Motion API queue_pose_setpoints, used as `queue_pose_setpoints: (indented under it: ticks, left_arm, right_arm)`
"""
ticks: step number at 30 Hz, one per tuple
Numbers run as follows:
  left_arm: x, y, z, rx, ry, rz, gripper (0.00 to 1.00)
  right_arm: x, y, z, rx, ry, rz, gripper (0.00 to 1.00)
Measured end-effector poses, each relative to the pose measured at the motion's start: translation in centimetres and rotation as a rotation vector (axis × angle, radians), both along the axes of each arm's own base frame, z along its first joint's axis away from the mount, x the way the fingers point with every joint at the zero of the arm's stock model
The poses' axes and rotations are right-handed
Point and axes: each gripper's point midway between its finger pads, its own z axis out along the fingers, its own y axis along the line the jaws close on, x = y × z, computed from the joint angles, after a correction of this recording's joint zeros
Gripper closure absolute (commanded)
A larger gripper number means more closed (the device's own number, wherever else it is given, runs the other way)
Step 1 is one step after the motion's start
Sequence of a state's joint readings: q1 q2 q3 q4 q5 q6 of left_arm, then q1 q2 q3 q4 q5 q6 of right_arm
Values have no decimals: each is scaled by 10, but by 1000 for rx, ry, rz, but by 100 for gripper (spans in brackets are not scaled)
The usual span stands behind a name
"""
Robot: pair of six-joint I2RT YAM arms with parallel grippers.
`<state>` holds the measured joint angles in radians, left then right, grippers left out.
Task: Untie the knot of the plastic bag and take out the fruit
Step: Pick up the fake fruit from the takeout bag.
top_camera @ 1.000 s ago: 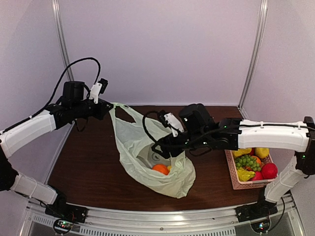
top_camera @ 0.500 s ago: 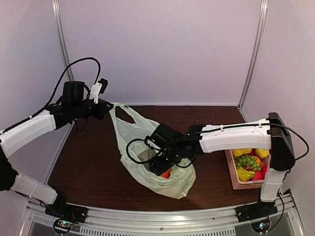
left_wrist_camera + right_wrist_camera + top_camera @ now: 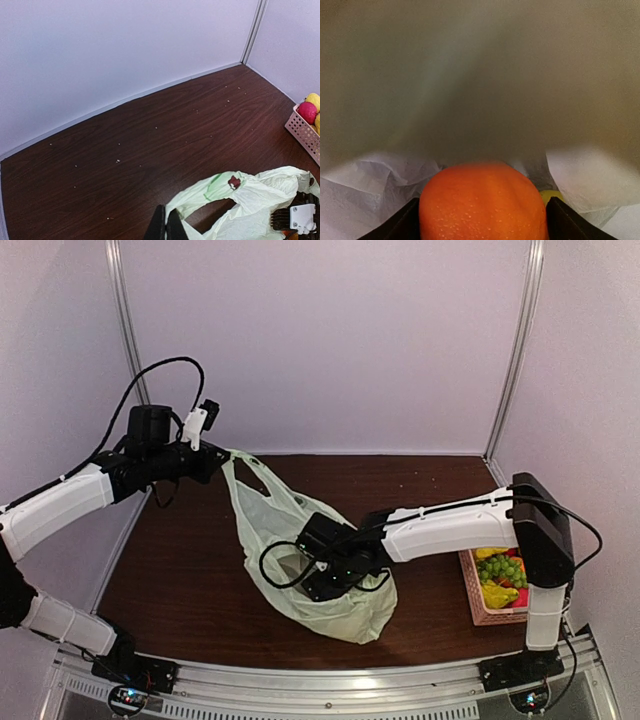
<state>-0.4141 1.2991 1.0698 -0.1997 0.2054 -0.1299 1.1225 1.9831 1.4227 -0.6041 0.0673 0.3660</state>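
Next, my right gripper moves up out of the bag [image 3: 262,525], then over the pink basket and releases the orange fruit there, because other fruits are gathered in it.
The pale green plastic bag [image 3: 262,525] sits mid-table with its mouth held up and open. My left gripper [image 3: 222,458] is shut on one handle loop [image 3: 200,195], pinched between its fingers [image 3: 166,226]. No knot shows; the loop hangs free. My right gripper [image 3: 322,583] is deep inside the bag, hidden by its wrist in the top view. In the right wrist view its fingers stand wide, one on each side of the round orange fruit [image 3: 482,202]. A bit of yellow fruit [image 3: 551,196] peeks from behind the orange. Bag plastic [image 3: 480,90] fills the rest of that view.
A pink slatted basket [image 3: 474,602] with green grapes, yellow and red fruits stands at the right edge, also seen from the left wrist [image 3: 302,132]. The right arm's link [image 3: 450,525] stretches across from the right. The back wall [image 3: 330,340] encloses the dark wooden table [image 3: 170,570].
The right arm has reached down into the bag and its jaws have closed in on the orange. The orange no longer shows from above. The left arm has held still.
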Motion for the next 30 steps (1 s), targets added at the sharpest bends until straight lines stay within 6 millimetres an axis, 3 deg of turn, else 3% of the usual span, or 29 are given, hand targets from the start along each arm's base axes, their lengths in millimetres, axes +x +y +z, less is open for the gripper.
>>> queue_pose_setpoints:
  ticks: [13,20,23,30]
  left_arm:
    - [0,0,0,0,0,0,100]
    - [0,0,0,0,0,0,100]
    - [0,0,0,0,0,0,100]
    - [0,0,0,0,0,0,100]
  right_arm:
    - [12,9,-5,3,-37,-16,47]
    - [14,11,4,45,-52,-19,49]
    - [12,11,24,109,-67,-15,49]
    - [10,22,103,385,-137,3,50]
